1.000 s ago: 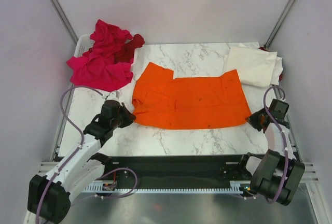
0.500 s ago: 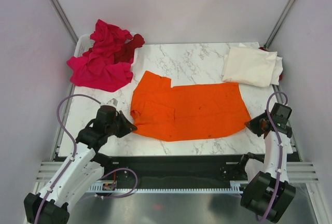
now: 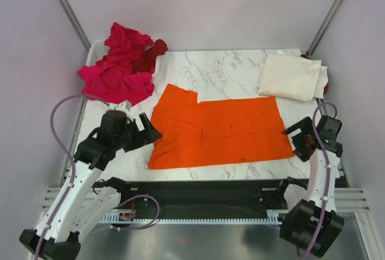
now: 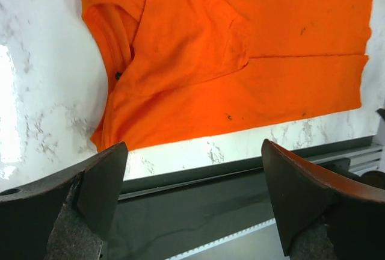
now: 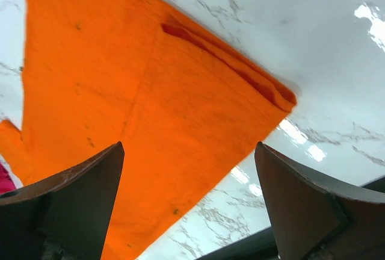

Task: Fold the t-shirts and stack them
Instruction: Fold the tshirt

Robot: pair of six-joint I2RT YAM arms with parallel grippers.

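Observation:
I need to swing my left gripper outward next, lower it and close on the orange shirt's far corner [image 3: 170, 86], which sticks out beside the pink heap, below and outward of the gripper.
The orange t-shirt [image 3: 222, 130] lies spread flat on the marble table [image 3: 228, 70], its near hem close to the front edge; it also fills the left wrist view [image 4: 240, 49] and the right wrist view [image 5: 120, 91]. My left gripper [image 3: 143, 130] hangs open just off the shirt's left edge, nothing between its fingers. Off the right edge, my right gripper [image 3: 296, 141] is open and empty too. A folded cream-white t-shirt [image 3: 292, 76] lies at the back right. Crumpled magenta-pink t-shirts [image 3: 117, 73] with a dark red one [image 3: 151, 55] are heaped at the back left.
The pink heap sits in a white basket [image 3: 94, 48] at the table's back left corner. A black rail [image 3: 204, 197] runs along the table's front edge between the arm bases. Grey walls close in both sides.
Both grippers were shut on the orange shirt's side edges and pulled it toward the front edge; now both have opened, let go and lifted, and the shirt lies flat.

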